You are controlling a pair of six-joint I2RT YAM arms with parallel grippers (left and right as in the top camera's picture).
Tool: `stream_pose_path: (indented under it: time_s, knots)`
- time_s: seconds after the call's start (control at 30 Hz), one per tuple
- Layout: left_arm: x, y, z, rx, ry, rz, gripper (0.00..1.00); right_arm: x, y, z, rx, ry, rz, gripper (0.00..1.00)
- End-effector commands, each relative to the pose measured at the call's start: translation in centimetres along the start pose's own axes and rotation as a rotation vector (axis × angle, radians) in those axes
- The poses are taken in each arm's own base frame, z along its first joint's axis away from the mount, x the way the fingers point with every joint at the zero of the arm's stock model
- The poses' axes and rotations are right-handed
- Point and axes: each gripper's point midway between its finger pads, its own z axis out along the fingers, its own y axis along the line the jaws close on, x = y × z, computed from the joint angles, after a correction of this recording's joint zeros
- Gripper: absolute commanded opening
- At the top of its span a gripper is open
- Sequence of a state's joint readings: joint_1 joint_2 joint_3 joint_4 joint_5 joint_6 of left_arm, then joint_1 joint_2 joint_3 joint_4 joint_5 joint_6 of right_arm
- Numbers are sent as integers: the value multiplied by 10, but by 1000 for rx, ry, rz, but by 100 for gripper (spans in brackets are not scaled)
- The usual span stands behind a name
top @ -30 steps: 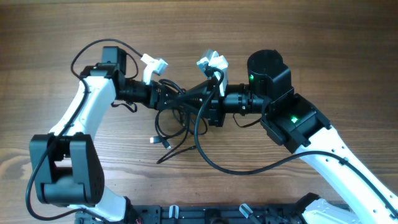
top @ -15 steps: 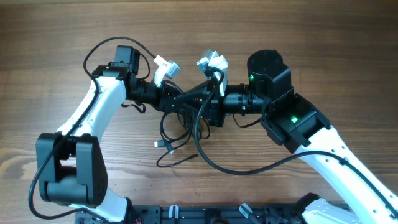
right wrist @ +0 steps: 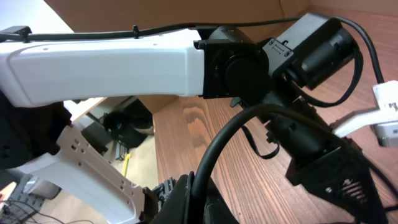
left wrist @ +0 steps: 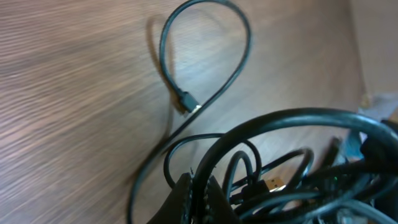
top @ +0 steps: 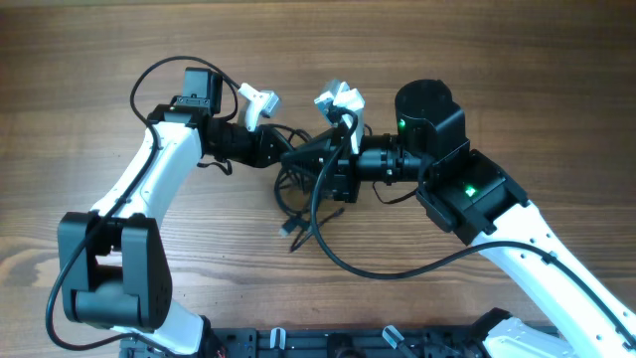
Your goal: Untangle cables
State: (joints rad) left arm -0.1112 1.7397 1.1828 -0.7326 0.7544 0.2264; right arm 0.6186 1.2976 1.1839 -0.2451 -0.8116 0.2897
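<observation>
The tangle bunches between both grippers, so the robot's right gripper will next go down and toward the right in the overhead view, over bare wood, and let go of the cable.
The cables (top: 298, 191) hang as a black tangle between my two grippers at the middle of the wooden table, and a plug end (top: 288, 228) trails below. My left gripper (top: 282, 154) is shut on one black cable (left wrist: 280, 118), which arcs up and to the right from its fingers (left wrist: 186, 198). Beyond it a loose loop (left wrist: 205, 37) with a small plug (left wrist: 188, 103) lies on the wood, and a USB plug (left wrist: 272, 185) shows in the tangle. My right gripper (top: 302, 159), tip to tip with the left, is shut on a black cable (right wrist: 230, 134).
The right arm's own thick wire (top: 397, 270) loops over the table in front of the tangle. White camera mounts (top: 256, 99) (top: 338, 99) stick up behind the grippers. The left arm's white link (right wrist: 106, 62) fills the right wrist view. A black rail (top: 328, 343) lines the front edge.
My left gripper has closed on a cable and moved right, close to the right gripper. The tangle's loose ends drew in to the right. The right arm has not moved.
</observation>
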Motion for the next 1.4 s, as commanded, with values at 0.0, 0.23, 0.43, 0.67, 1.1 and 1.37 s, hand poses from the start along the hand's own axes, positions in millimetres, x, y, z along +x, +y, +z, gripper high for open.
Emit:
stream_pose_path:
  time_s: [0.0, 0.23, 0.43, 0.67, 1.1, 1.37]
  knots:
    - [3, 31, 2, -170, 5, -178, 4, -2, 8, -2, -25, -3, -14, 4]
    - [8, 74, -11, -430, -28, -365, 5, -1, -5, -3, 47, -9, 3, 4]
    - [18, 108, -31, -664, -91, -561, 8, 2, -21, -4, 137, -7, 28, 4]
    - [40, 135, -47, -846, -124, -678, 8, 3, -53, -15, 298, -22, 64, 4]
    - [58, 166, -77, -882, -152, -808, 9, 38, -172, -124, 888, -19, 337, 4]
    - [66, 175, -88, -893, -159, -855, 10, 62, -213, -210, 1192, -75, 523, 4]
